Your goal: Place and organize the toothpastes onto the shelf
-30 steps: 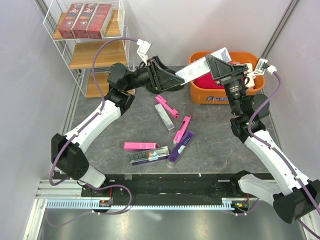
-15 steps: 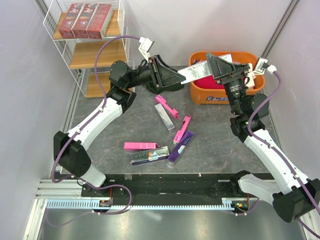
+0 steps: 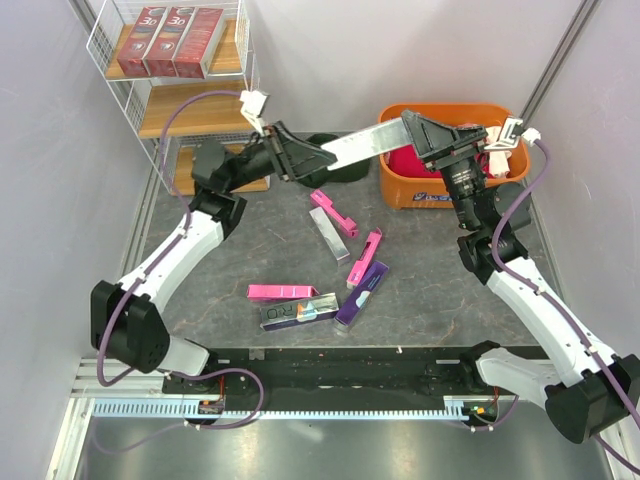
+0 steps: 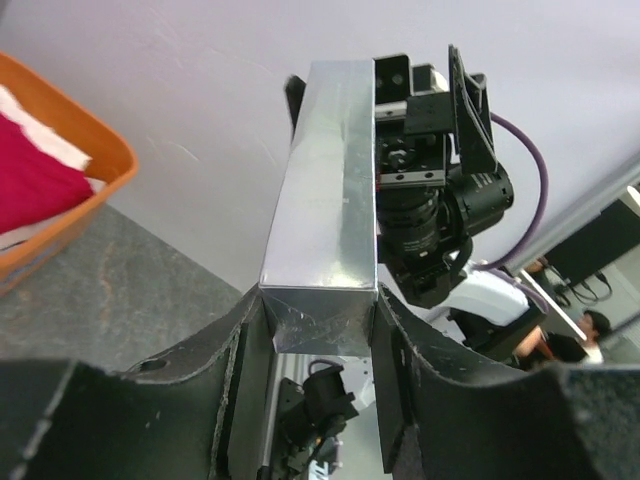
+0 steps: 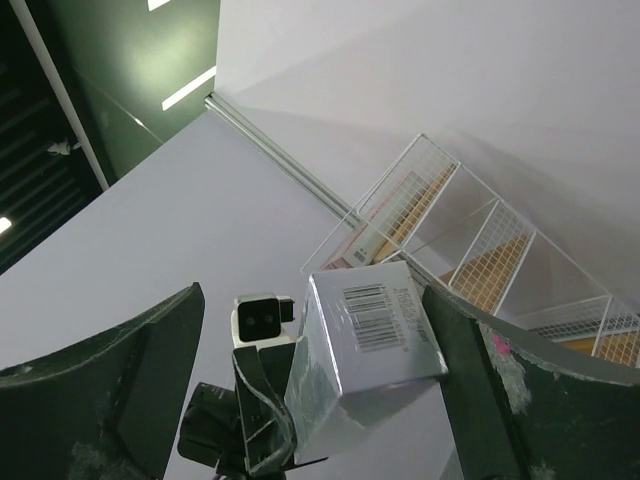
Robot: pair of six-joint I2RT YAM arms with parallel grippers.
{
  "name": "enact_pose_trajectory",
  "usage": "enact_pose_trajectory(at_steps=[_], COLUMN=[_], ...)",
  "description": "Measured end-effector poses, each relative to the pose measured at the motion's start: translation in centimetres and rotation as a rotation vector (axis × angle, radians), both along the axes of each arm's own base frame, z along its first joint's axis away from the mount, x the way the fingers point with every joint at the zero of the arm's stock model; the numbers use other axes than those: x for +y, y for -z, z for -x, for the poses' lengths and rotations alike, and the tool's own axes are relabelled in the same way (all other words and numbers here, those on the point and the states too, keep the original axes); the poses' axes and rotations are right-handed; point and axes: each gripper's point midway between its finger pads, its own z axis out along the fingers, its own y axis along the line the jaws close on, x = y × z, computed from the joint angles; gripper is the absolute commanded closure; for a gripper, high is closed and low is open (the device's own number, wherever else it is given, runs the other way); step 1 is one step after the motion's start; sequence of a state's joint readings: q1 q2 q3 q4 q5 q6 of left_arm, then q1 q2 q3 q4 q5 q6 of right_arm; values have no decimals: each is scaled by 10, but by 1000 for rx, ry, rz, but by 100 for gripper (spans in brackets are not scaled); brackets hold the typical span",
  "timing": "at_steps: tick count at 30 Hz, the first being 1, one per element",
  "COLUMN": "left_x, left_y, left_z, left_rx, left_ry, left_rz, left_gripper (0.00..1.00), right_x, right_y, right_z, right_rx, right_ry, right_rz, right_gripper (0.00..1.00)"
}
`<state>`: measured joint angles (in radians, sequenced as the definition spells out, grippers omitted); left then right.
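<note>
The middle board (image 3: 172, 108) stands empty, so my left gripper will next swing to the left in the top view, turn outward and release the box (image 3: 365, 145) there.
A long silver-grey toothpaste box (image 3: 365, 145) hangs in the air between the two arms, over the back of the table. My left gripper (image 3: 315, 158) is shut on its left end; in the left wrist view both pads press the box (image 4: 325, 200). My right gripper (image 3: 410, 130) stands open around the other end, and the box (image 5: 370, 350) sits between its fingers with a gap on the left side. Three dark red toothpastes (image 3: 165, 40) lie on the top board of the shelf (image 3: 200, 110). Several more lie on the table: pink (image 3: 332, 212), silver (image 3: 328, 235), purple (image 3: 362, 293), holographic (image 3: 298, 311).
An orange tub (image 3: 450, 190) with a red item inside stands at the back right, under the right gripper. A dark green cap (image 3: 345, 175) lies behind the held box. The wire shelf (image 5: 480, 260) fills the back left corner, and grey walls close in on both sides.
The right gripper has let go of the silver box and opened wide. The left gripper has closed on the box's other end and drawn back to the left with it.
</note>
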<state>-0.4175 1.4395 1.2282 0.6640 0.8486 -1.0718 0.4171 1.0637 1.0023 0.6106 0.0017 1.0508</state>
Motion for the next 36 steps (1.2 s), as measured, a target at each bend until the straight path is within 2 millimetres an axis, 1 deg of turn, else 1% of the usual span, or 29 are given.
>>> enact_pose_trajectory(at_steps=[4,6,7,9,10,12,14,16,20,25,28,33,36], left_x=[40,66,74,100,114,134,155,178,215,255,283,324,340], left_y=[14,31,38,58,72,87,96,98,89,84,88,103,110], left_z=[-18,-31,-36,-46,-49,-50,-48,-44,-35,-23,-21,-16,-15], left_rx=[48,103,129,191,231,276,302,305,268,243,266,339,389], left_ry=[-98,-167,-190,-261,-297,-350,-405,-467,-570,-681,-766,-882,-928], left_rz=[27,33,36,41,42,47,55,67,85,95,116,167,206], left_gripper=[98,98,98,98,98,98,98,98,98,98,98,98,98], right_x=[0,-1,-1,-2,-2,-3,-3,-2,0,1,1,1,0], right_y=[6,5,4,4,4,4,5,7,12,16,16,18,19], right_z=[-4,-3,-3,-3,-4,-4,-5,-7,-12,-15,-15,-16,-17], right_rx=[15,7,4,2,1,0,2,6,18,22,22,24,26], right_ry=[11,15,17,24,26,31,35,37,40,46,47,52,57], right_rz=[12,13,12,13,14,17,18,23,32,46,48,54,57], right_gripper=[2,2,2,2,2,2,2,2,2,2,2,2,2])
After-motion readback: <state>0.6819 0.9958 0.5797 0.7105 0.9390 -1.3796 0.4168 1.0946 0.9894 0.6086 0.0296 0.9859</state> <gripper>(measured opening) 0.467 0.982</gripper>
